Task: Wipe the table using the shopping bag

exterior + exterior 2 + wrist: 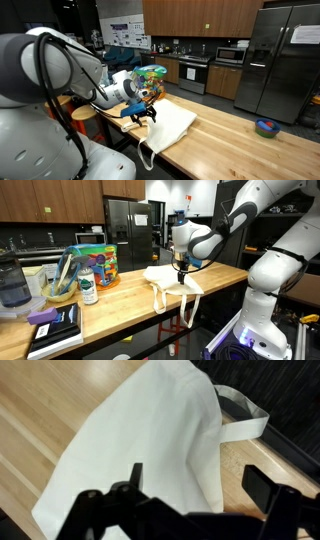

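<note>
My gripper comes down onto the bag's folded edge next, then closes its fingers, with cloth under one and wood under the other.
The cream-white shopping bag (170, 124) lies flat and wrinkled on the light wooden table (240, 145), near one end, with its loop handles hanging over the edge (172, 308). My gripper (141, 113) hovers just above the bag's edge, fingers spread apart and holding nothing. In the wrist view the bag (140, 440) fills the middle. One finger is over the cloth and the other over bare wood, so the gripper (197, 485) straddles the bag's edge. A handle loop (240, 415) lies at the upper right.
A small blue-green bowl (266, 127) sits on the table far from the bag. A colourful container (98, 260), a bottle (87, 283), a bowl with utensils (60, 288) and a notebook (55, 333) stand at the table's other end. A fridge and dark kitchen counters stand behind.
</note>
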Available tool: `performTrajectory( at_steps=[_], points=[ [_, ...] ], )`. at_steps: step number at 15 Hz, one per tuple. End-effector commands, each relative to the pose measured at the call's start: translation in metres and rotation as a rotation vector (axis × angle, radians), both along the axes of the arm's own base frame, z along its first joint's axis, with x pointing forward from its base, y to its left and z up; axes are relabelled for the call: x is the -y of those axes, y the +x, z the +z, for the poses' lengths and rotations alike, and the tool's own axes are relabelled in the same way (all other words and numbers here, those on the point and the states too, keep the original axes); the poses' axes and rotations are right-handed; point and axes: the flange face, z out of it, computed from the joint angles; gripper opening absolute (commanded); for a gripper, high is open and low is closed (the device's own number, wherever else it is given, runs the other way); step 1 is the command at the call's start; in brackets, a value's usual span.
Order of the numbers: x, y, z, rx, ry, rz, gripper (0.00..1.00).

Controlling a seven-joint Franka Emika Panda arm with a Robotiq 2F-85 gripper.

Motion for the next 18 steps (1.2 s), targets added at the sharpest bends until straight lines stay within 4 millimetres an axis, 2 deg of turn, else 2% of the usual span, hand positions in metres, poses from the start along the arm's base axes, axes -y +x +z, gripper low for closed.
performTrajectory(
  at_steps=[1,9,10,11,13,18],
  points=[
    [-0.011,0.009,-0.017,0.023,-0.034,0.042,1.00],
    [-0.020,0.012,-0.051,0.026,-0.136,0.102,1.00],
    [-0.020,0.012,-0.054,0.026,-0.147,0.106,0.92],
    [-0.020,0.013,-0.057,0.026,-0.156,0.112,0.74],
    [-0.021,0.014,-0.061,0.027,-0.172,0.128,0.61],
    [-0.023,0.020,-0.064,0.035,-0.197,0.154,0.21]
  ],
)
